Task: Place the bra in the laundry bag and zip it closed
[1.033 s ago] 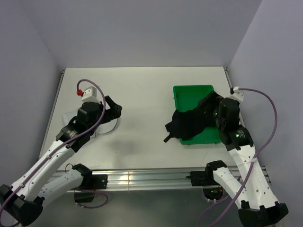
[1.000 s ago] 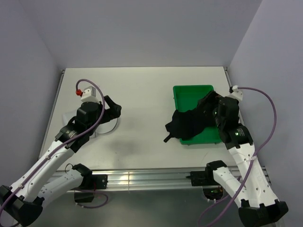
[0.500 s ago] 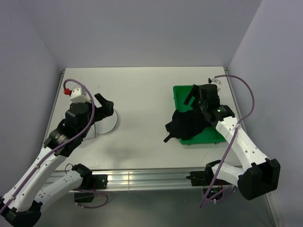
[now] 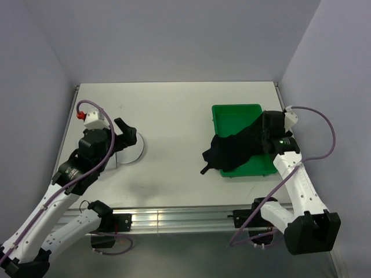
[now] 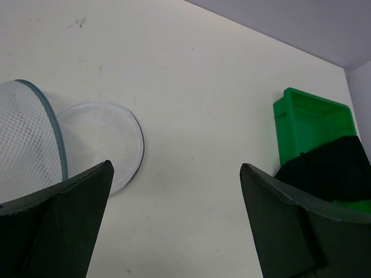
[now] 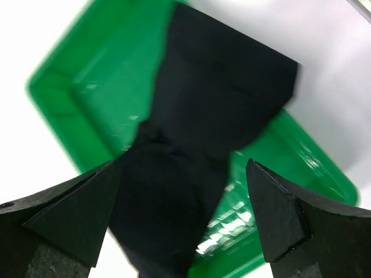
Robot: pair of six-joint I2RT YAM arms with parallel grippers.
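The narrower part of the bra is below the parted fingers of my right gripper. My open right gripper will next go down toward the tray and close on the bra's creased middle (image 4: 249, 139) (image 6: 182, 152).
The black bra (image 4: 228, 152) lies across the green tray (image 4: 234, 113), over its left and right edges, with a strap end on the table. My right gripper (image 4: 257, 135) hovers open just above the bra (image 6: 197, 127), which fills the gap between the gripper's (image 6: 184, 163) fingers untouched. The white mesh laundry bag (image 4: 132, 152) lies on the left, partly under my left arm. The left wrist view shows its mesh body (image 5: 26, 145) on its side with the round lid (image 5: 101, 139) flat on the table. My left gripper (image 4: 126, 132) stands open above the bag (image 5: 175, 168).
The tray (image 5: 307, 116) sits at the right of the table, close to the right wall. Bare white tabletop (image 4: 174, 121) spans between bag and tray. The aluminium rail (image 4: 174, 219) runs along the near edge.
My right wrist swung up toward the tray's back, then came down again over the bra. The left gripper rose a little, still above the bag.
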